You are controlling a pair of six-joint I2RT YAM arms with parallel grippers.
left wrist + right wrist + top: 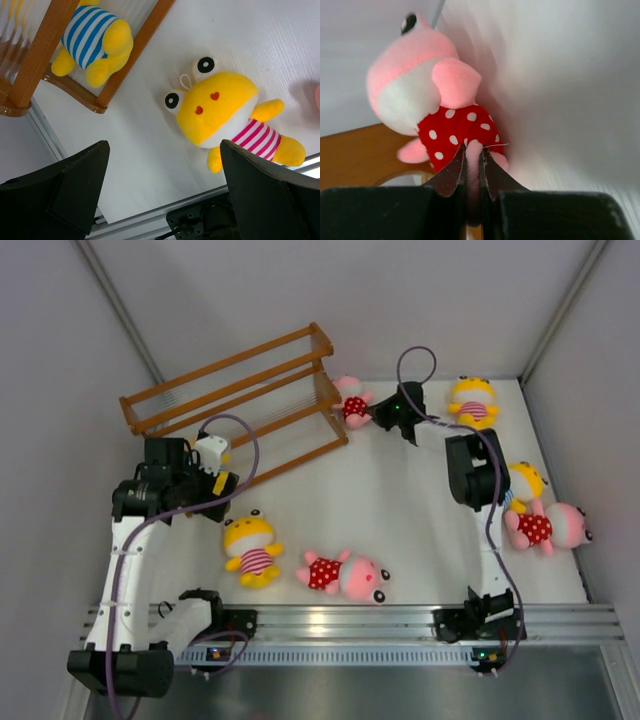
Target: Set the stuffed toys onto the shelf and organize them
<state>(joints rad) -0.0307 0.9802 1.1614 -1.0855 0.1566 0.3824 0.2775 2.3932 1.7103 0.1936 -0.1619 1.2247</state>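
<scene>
The pink toy is beside the end of the shelf, below the shelf's empty top level, so the robot's right gripper will next go up, move across over that level and dip onto it.
My right gripper (473, 156) is shut on a leg of a pink toy in a red dotted dress (435, 100), held by the right end of the wooden shelf (240, 400); it also shows in the top view (350, 400). My left gripper (165, 190) is open and empty, above the table in front of the shelf. A yellow toy in a blue-striped shirt (95, 42) lies on the shelf's lowest tier (125, 60). A yellow toy in a pink-striped shirt (225, 115) lies on the table just beyond the left fingers.
Another pink toy (345, 575) lies near the front edge. A yellow toy (473, 402) sits at the back right. A yellow toy (527, 480) and a pink toy (550, 527) lie by the right arm. Walls close in the table on three sides.
</scene>
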